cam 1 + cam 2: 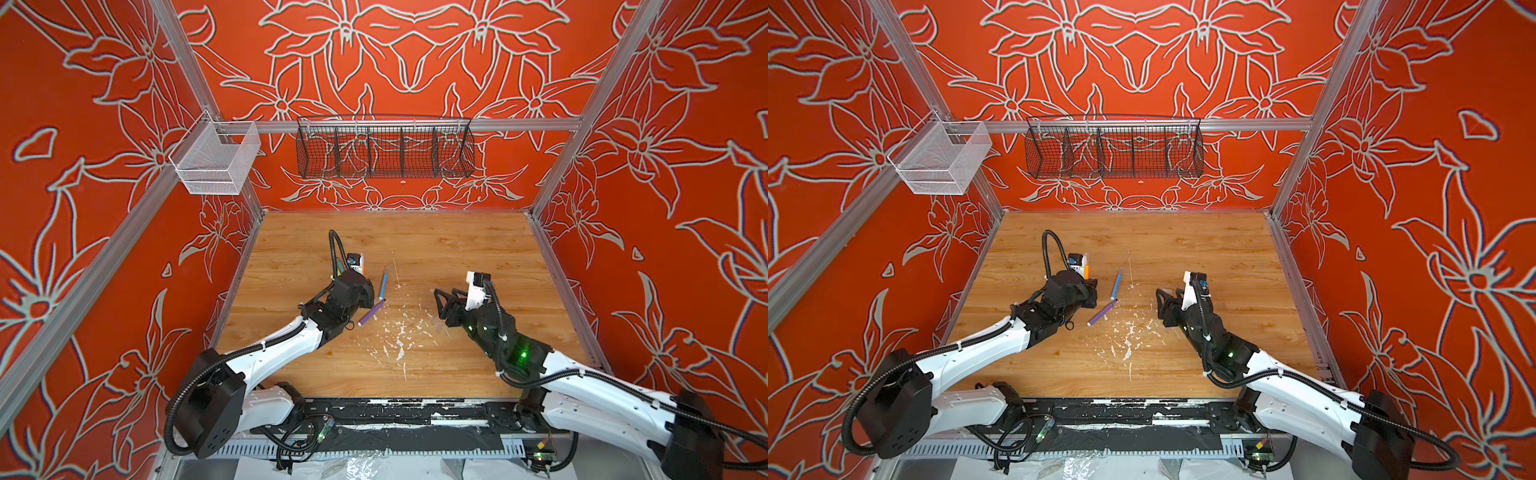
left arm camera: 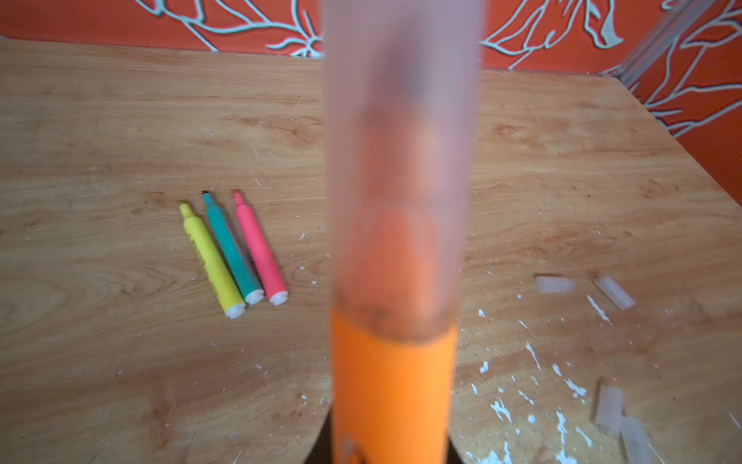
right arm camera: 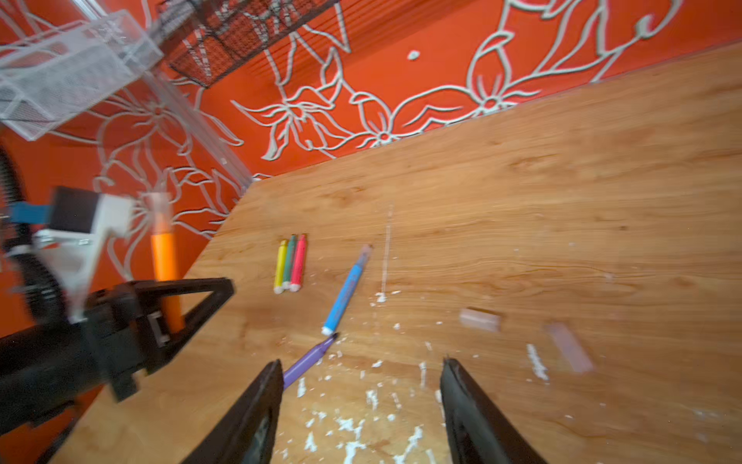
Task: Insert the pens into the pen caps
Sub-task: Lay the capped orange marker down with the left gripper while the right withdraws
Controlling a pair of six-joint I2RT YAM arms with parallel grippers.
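Note:
The bare wood (image 1: 1105,288) beside the blue pen is below my left gripper, so my left gripper needs to move down and tilt there next to let go of the orange pen, which is already capped.
My left gripper (image 1: 368,291) is shut on the orange pen (image 2: 391,381), which it holds upright with a clear pen cap (image 2: 401,160) over its tip. My right gripper (image 3: 359,363) stands open and empty above the paint flecks, apart from the orange pen. Just off its left finger lies the purple pen (image 3: 309,357), uncapped. The blue pen (image 3: 347,291) lies beyond it with a clear cap (image 3: 365,253) on its tip. Yellow (image 2: 210,261), green (image 2: 233,249) and pink (image 2: 259,249) pens lie side by side, uncapped. Loose pen caps (image 2: 554,284) (image 2: 614,292) (image 2: 610,405) lie on the wood.
White paint flecks (image 1: 401,332) scatter over the middle of the wooden table (image 1: 478,249). A black wire basket (image 1: 384,151) and a white mesh basket (image 1: 216,162) hang on the rails above the back edge. Red patterned walls close in three sides.

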